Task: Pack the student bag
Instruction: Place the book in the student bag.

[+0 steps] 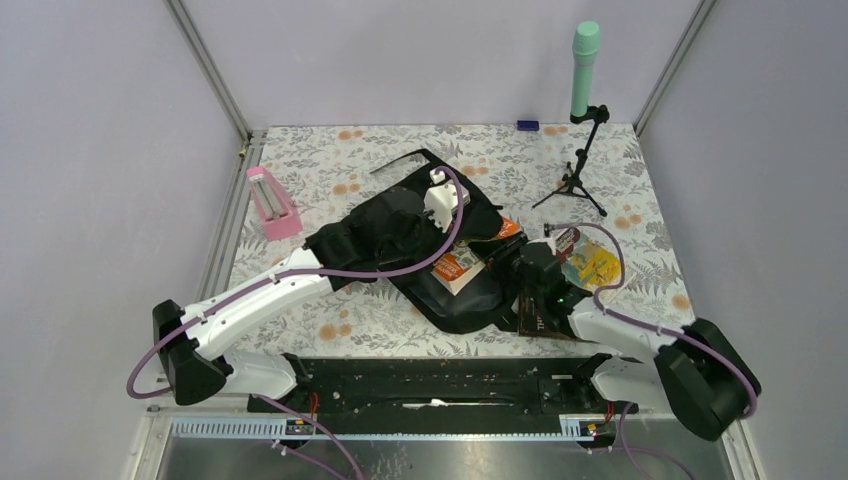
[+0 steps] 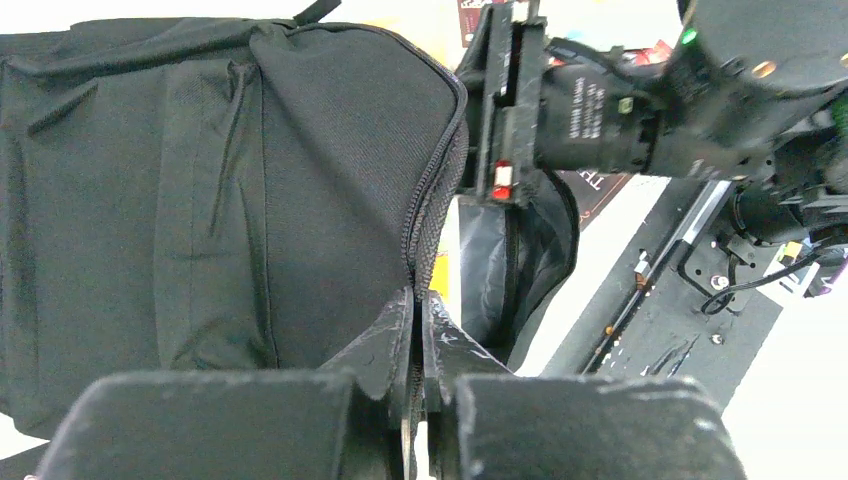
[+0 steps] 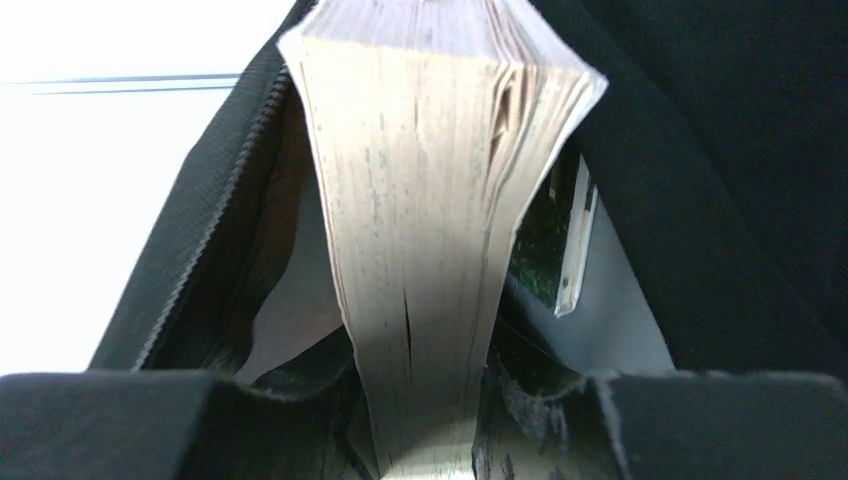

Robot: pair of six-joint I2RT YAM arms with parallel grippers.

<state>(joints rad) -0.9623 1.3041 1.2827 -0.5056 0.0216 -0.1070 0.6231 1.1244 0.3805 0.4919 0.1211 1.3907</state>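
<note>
The robot is going to push the book through the bag's opening next with its right gripper, deeper in beside the green-covered item.
The black student bag (image 1: 385,235) lies in the middle of the table with its mouth toward the right arm. My left gripper (image 1: 462,220) is shut on the bag's zip edge (image 2: 432,215), its jaws (image 2: 420,310) pinching the fabric. My right gripper (image 1: 508,268) is shut on a thick book (image 3: 430,200) held page-edge up, its far end between the bag's walls (image 3: 720,150). An orange and white cover (image 1: 455,268) shows in the bag's mouth just ahead of that gripper. The right gripper also shows in the left wrist view (image 2: 505,110). A green-covered item (image 3: 545,250) sits deeper in the bag.
A pink holder (image 1: 272,203) stands at the left. A small tripod with a teal cylinder (image 1: 585,70) stands at the back right, with a small blue thing (image 1: 527,125) by the wall. A book with a yellow cover (image 1: 592,266) and a dark book (image 1: 545,318) lie beside the right arm.
</note>
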